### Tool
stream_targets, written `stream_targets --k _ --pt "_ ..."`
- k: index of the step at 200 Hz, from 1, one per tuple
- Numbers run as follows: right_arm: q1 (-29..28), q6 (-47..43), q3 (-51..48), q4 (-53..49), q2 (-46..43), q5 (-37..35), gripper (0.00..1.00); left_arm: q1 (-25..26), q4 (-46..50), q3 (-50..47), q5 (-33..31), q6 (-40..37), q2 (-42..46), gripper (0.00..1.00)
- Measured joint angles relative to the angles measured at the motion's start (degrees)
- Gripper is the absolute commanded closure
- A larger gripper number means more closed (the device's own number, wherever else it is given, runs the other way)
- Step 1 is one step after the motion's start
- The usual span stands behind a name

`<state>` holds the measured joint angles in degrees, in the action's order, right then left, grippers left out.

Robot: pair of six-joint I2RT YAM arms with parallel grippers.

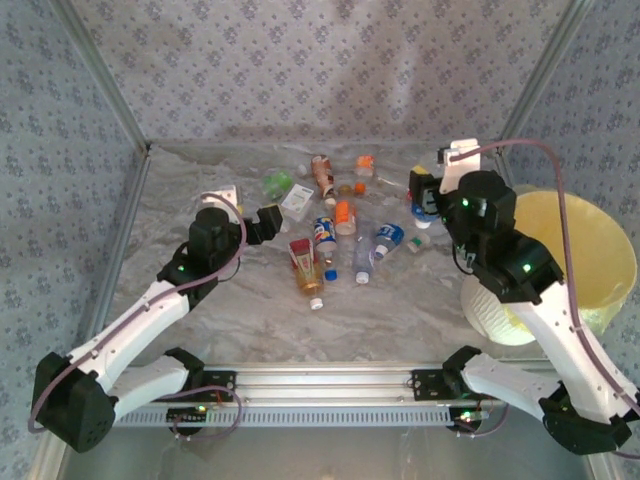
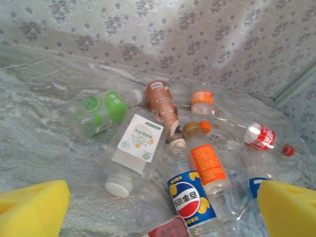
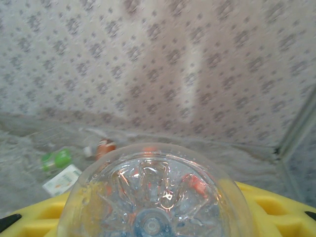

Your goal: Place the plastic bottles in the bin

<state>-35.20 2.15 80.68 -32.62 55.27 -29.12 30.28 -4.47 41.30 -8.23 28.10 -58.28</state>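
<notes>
The bin is beside my right gripper, closer to my base. My right gripper should next swing sideways and back over the bin's yellow-lined opening (image 1: 590, 242) and let go of the clear bottle.
Several plastic bottles (image 1: 345, 215) lie scattered on the table's middle and back. My left gripper (image 1: 264, 222) stands open at the pile's left edge. In the left wrist view its yellow pads (image 2: 32, 207) flank a blue-labelled bottle (image 2: 190, 197), with a white-labelled bottle (image 2: 133, 148), a green one (image 2: 98, 111) and an orange one (image 2: 207, 163) beyond. My right gripper (image 1: 424, 192) is raised over the pile's right end, left of the bin (image 1: 590, 260). It is shut on a clear bottle (image 3: 158, 197), whose ribbed base sits between the yellow pads (image 3: 276, 207).
The bin, a white bucket with a pale yellow liner, stands at the table's right edge beside the right arm. Patterned walls and metal frame posts (image 1: 110, 95) close off the back and both sides. A metal rail (image 1: 320, 385) runs along the near edge.
</notes>
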Motion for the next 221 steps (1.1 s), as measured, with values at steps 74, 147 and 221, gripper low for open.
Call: stream_targets --k 74,147,221 --pt "1.01 -18.99 0.02 12.81 -8.2 -15.54 0.56 -1.44 0.02 -0.33 -0.85 2.03 -1.2 0.02" --pt "21.0 -20.17 -0.17 13.27 -3.26 -22.38 0.54 -2.12 0.02 -0.17 -0.81 3.1 -4.37 0.02" --pt "43.32 -10.03 -3.72 3.45 -2.47 -15.98 0.54 -2.71 0.07 0.52 -0.74 3.54 -5.62 0.02"
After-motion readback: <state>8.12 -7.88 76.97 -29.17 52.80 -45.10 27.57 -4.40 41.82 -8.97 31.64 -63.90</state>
